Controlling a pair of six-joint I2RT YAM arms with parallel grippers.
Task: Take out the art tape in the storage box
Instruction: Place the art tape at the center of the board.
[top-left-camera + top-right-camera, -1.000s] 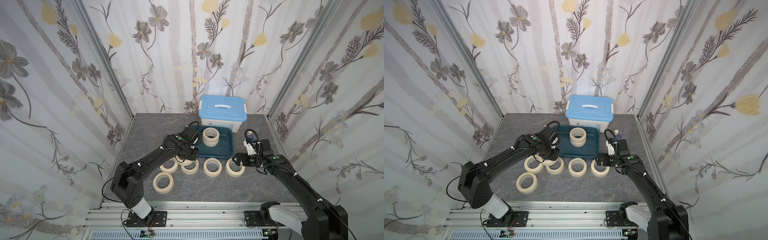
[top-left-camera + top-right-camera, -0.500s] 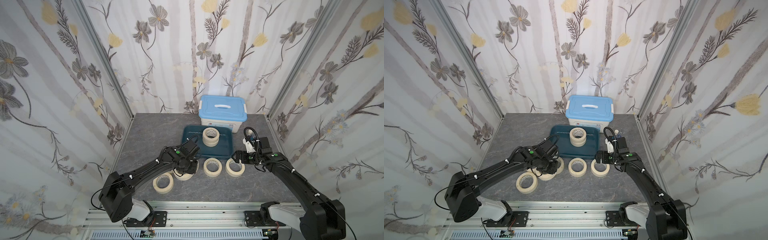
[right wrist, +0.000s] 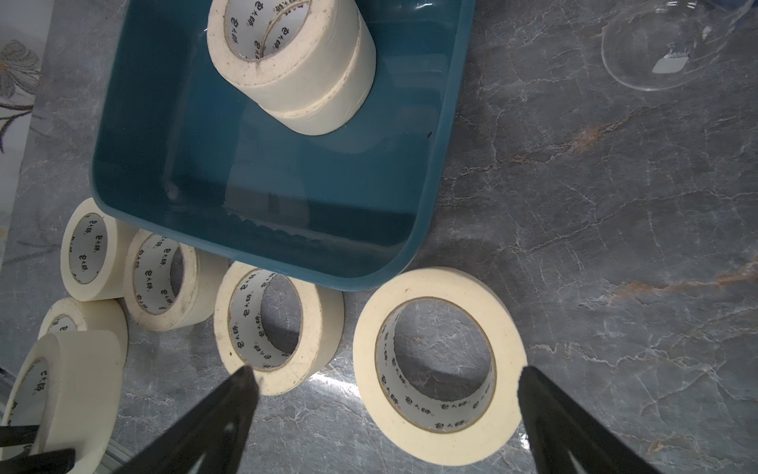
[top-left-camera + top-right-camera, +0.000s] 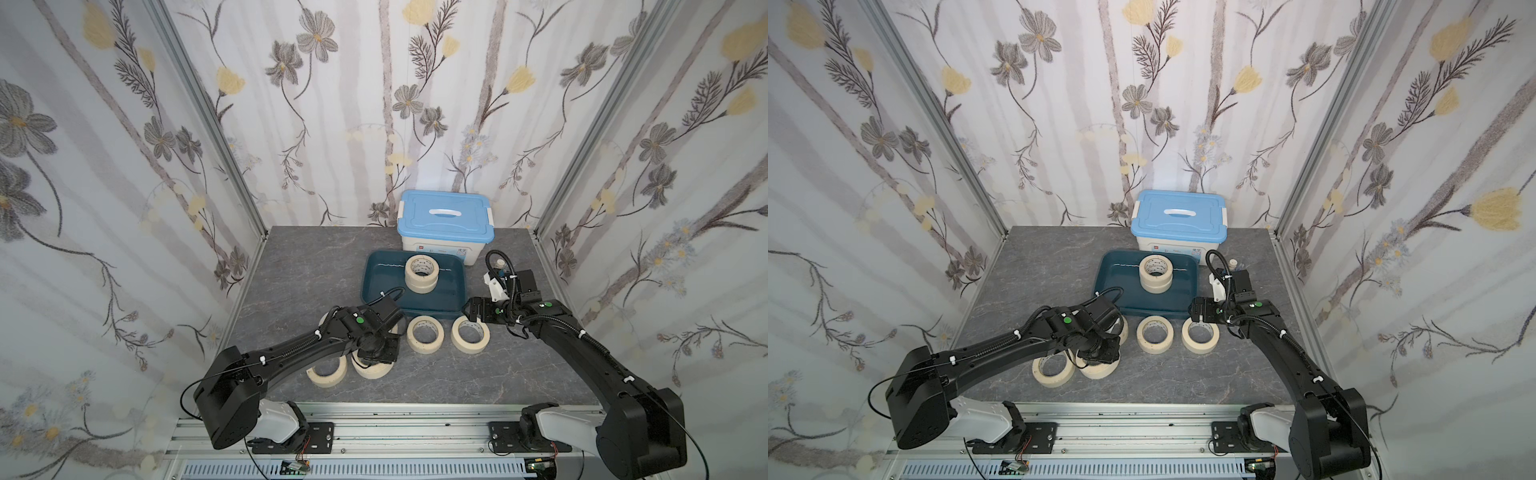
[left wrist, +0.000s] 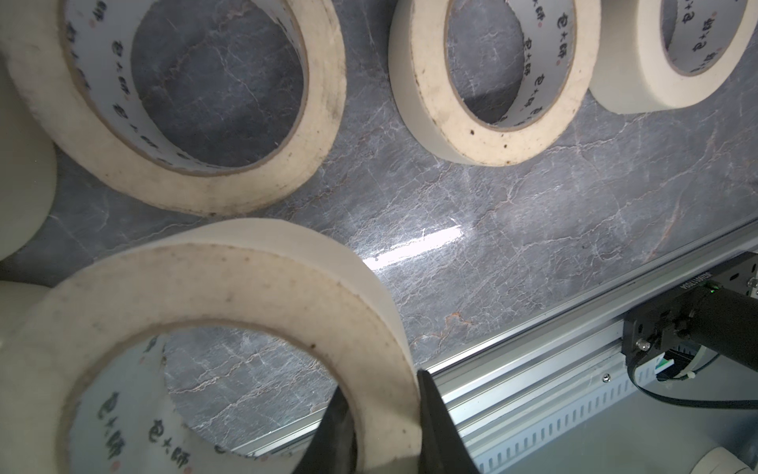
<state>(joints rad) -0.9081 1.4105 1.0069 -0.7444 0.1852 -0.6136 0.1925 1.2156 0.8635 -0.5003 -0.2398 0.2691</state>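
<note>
My left gripper is holding the cream roll's side. It next needs to go down to the bare tabletop below it, between the bar and the flat rolls, and let that side go.
The storage box [image 4: 380,286] [image 4: 1119,286] is a teal tray behind the middle of the table, and it holds two stacked art tape rolls [image 4: 422,274] [image 3: 295,61]. My left gripper [image 4: 376,357] [image 5: 381,394] is shut on the wall of one cream roll [image 5: 205,307] [image 4: 1098,368], one finger inside the ring and one outside, low near the front of the table. My right gripper [image 4: 473,311] [image 3: 385,377] stands open over another roll [image 3: 439,365] just in front of the tray. More rolls [image 4: 424,334] [image 4: 326,372] lie flat on the table.
A white bin with a light-blue lid [image 4: 444,224] stands behind the tray. A clear glass flask [image 3: 664,45] lies to the tray's right. The aluminium rail [image 4: 374,428] runs along the table's front edge. Flowered walls close in three sides.
My left arm has drawn back from the tray's left side to the front of the table, carrying its roll. The right gripper has stayed open in nearly the same place.
</note>
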